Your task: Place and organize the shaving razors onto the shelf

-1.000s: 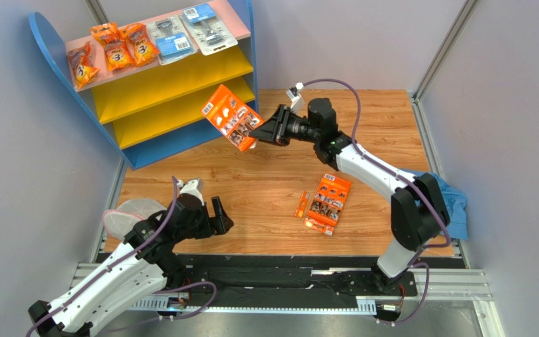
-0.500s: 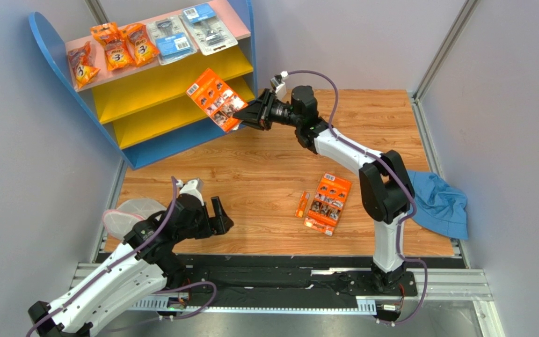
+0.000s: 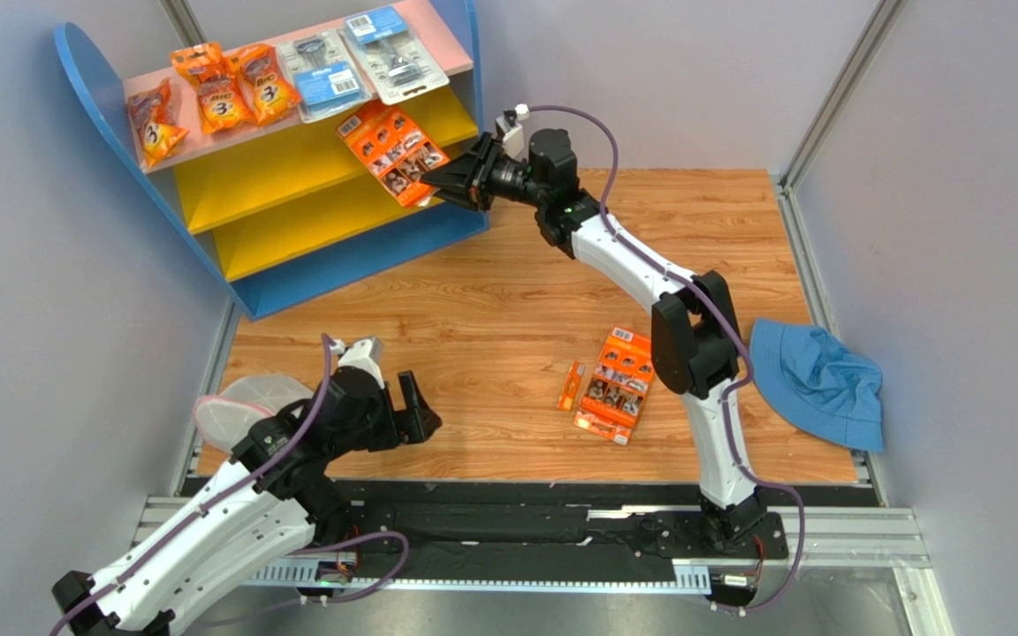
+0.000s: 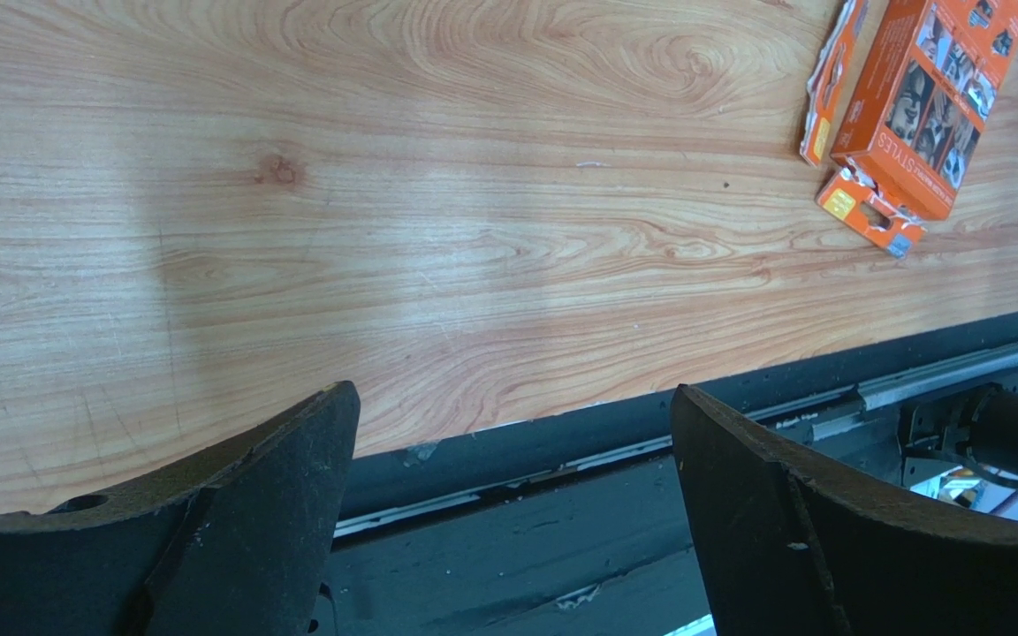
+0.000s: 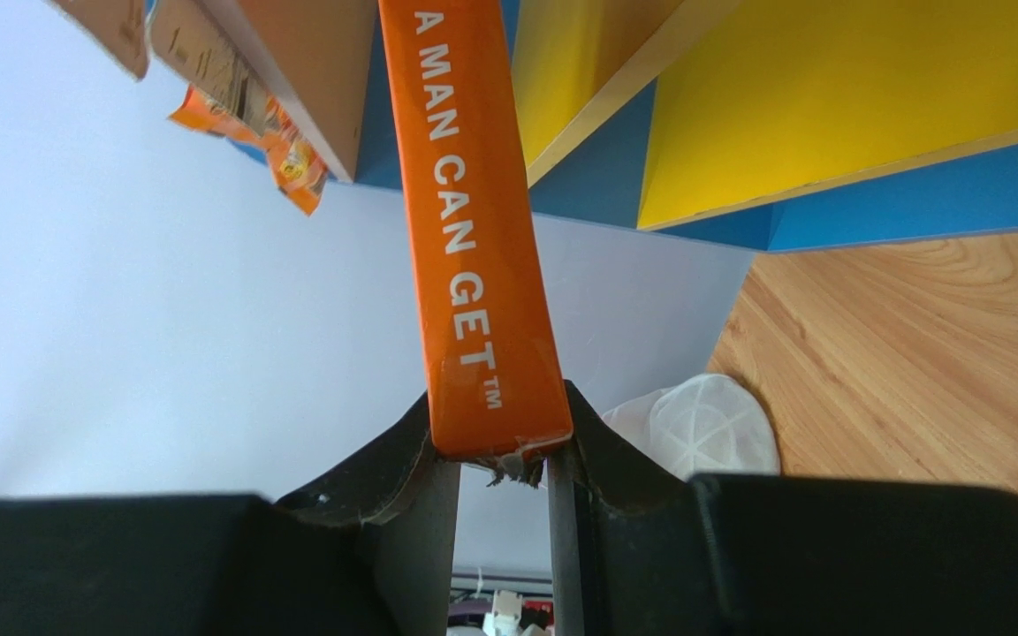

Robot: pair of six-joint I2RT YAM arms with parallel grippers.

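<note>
My right gripper pushes the orange razor box [image 3: 392,146] outward and toward the blue side panel next, since it juts past the upper yellow board's front edge.
The shelf [image 3: 92,82] stands at the back left, with three orange bags [image 3: 216,90] and two blister packs [image 3: 326,73] on its pink top board. My right gripper [image 3: 443,176] is shut on the edge of a wide orange razor box [image 3: 392,146], which it holds at the front of the upper yellow board. In the right wrist view the box [image 5: 475,225] rises edge-on from the right gripper [image 5: 499,448] toward the shelf [image 5: 846,106]. Another orange box [image 3: 621,384] lies on the table beside a narrow strip of orange cardboard [image 3: 570,386]. My left gripper [image 3: 408,404] [image 4: 512,394] hangs open and holds nothing.
A blue cloth hat [image 3: 820,384] lies at the table's right edge. A white mesh cap [image 3: 238,400] sits by the left arm at the left edge. Grey walls close in both sides, and a black rail [image 4: 634,530] runs along the near edge.
The right arm has stretched left and outward, carrying the orange box from over the table to the shelf's upper yellow board. The left arm has not moved.
</note>
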